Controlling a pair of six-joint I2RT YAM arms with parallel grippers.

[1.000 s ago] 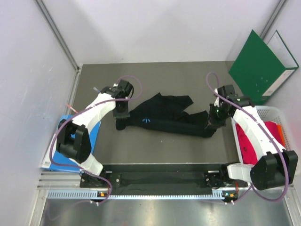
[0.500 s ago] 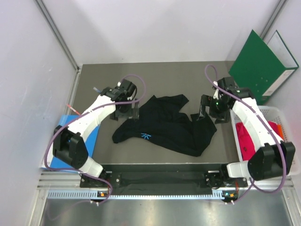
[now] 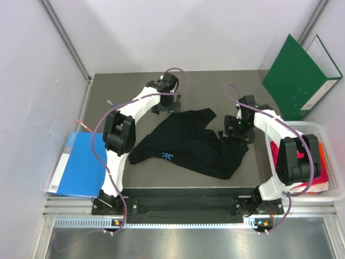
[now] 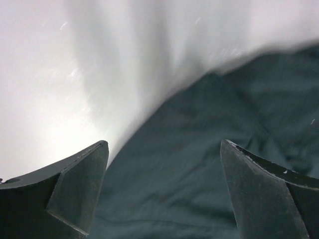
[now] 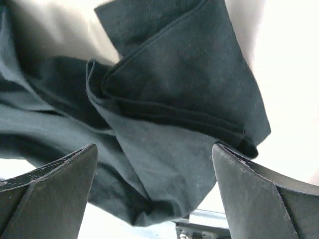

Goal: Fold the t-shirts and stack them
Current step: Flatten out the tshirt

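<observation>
The folded sleeve at the shirt's bunched end lies just below the open fingers of my right gripper, so the gripper needs to go down onto it and close.
A black t-shirt (image 3: 186, 145) lies crumpled and partly spread on the dark table, a small blue logo facing up. My left gripper (image 3: 167, 108) is open over the shirt's far edge; in its wrist view, black cloth (image 4: 199, 164) fills the space below the left gripper (image 4: 164, 144), untouched. My right gripper (image 3: 235, 135) is open over the shirt's bunched right end. A folded sleeve (image 5: 184, 84) lies under the right gripper (image 5: 154, 146), with nothing held. A magenta-red t-shirt (image 3: 324, 175) sits in the basket, mostly hidden by my right arm.
A white basket (image 3: 323, 125) stands at the table's right edge, with a bit of orange cloth inside. A green folder (image 3: 299, 73) leans at the back right. A blue folder (image 3: 81, 170) lies on the table's left side. Grey walls close in the left and back.
Both grippers opened and let go of the black shirt, which dropped and spread on the table. My left arm swung right to the shirt's far edge; my right gripper shifted slightly left.
</observation>
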